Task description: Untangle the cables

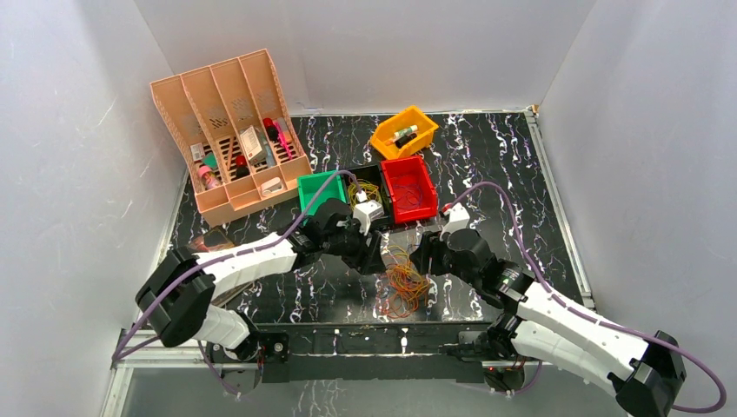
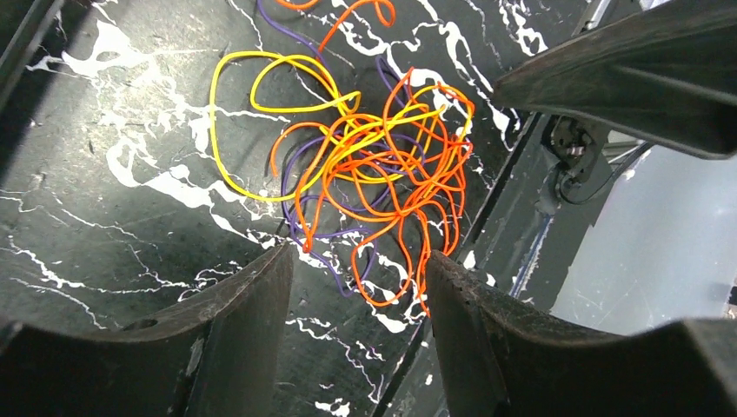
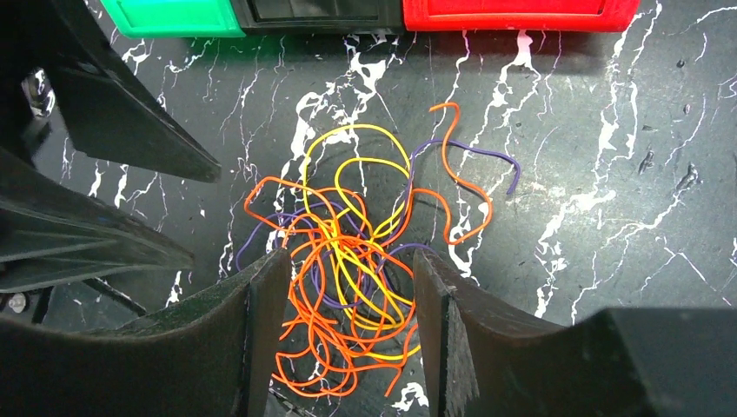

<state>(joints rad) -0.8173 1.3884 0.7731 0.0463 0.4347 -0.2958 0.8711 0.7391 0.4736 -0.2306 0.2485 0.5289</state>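
Note:
The protruding orange bend lies below and beyond my left gripper's fingertips, so that gripper moves down toward the heap next and brings its open fingers around the bend.
The cables lie as one tangled heap of thin orange, yellow and purple wire loops on the black marbled table, near its front edge. In the left wrist view the tangle lies just beyond my open left gripper. In the right wrist view the tangle lies partly between the fingers of my open right gripper, which hangs above it. In the top view the left gripper and right gripper flank the heap from behind. More thin wires show in the black bin.
A green bin, the black bin and a red bin stand in a row behind the grippers. A yellow bin sits farther back. A peach file organizer holding small items stands at the back left.

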